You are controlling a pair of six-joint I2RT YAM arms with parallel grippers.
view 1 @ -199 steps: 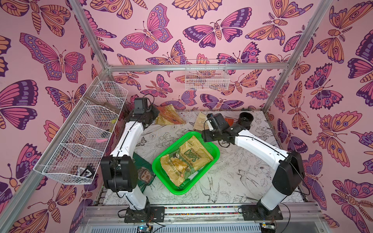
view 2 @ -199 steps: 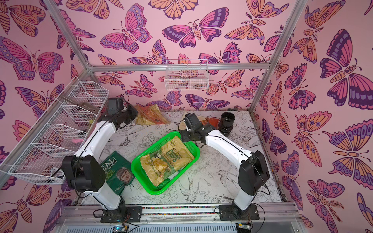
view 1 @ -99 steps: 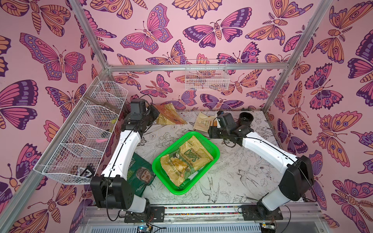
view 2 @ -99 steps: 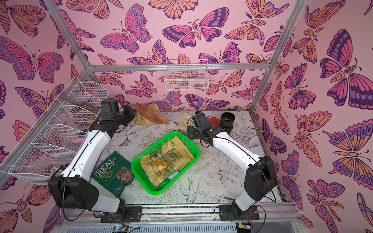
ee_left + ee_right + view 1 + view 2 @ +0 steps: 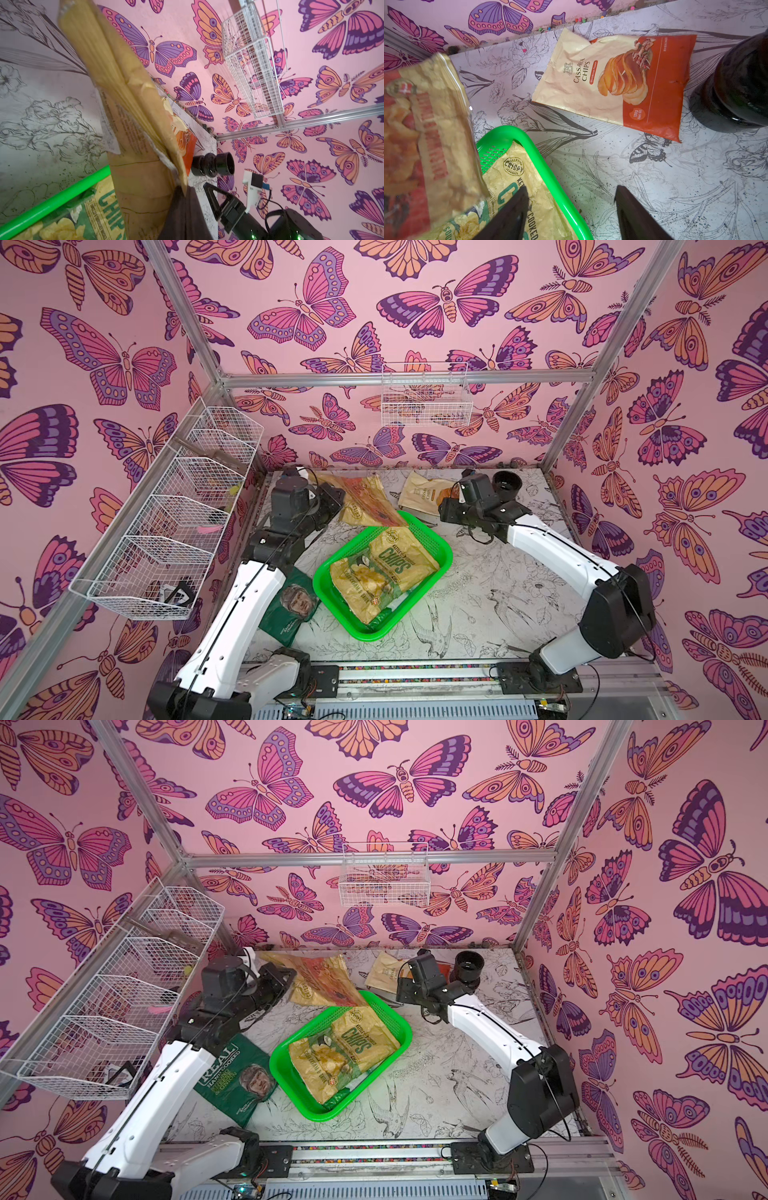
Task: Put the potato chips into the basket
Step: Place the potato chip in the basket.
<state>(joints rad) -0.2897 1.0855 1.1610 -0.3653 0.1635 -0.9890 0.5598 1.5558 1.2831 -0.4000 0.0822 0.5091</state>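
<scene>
My left gripper draws back and down over the "CHIPS" bag (image 5: 374, 571) next and releases it, because the potato chips bag (image 5: 368, 502) hangs mostly past the basket's far rim.
My left gripper (image 5: 337, 501) (image 5: 184, 192) is shut on the edge of a tan-and-red potato chips bag (image 5: 368, 502) (image 5: 322, 979) (image 5: 128, 99). That bag hangs tilted in the air over the far corner of the green basket (image 5: 374, 635) (image 5: 324, 1115) (image 5: 550, 164). A tan "CHIPS" bag (image 5: 386, 572) (image 5: 529, 187) lies inside the basket. My right gripper (image 5: 443, 511) (image 5: 571, 192) is open and empty above the basket's far right rim. A cream-and-orange cassava bag (image 5: 424, 497) (image 5: 612, 83) lies flat behind it. The dark green "REAL" bag (image 5: 232, 1081) lies left of the basket, partly under my left arm.
A black ribbed cylinder (image 5: 506, 486) (image 5: 741, 87) stands at the back right beside the cassava bag. White wire baskets (image 5: 166, 531) line the left wall, and one (image 5: 424, 400) hangs on the back wall. Aluminium frame posts stand at the corners.
My left gripper has lifted the tan-and-red bag off the back of the table and swung it toward the basket. My right gripper has drawn back a little to the right.
</scene>
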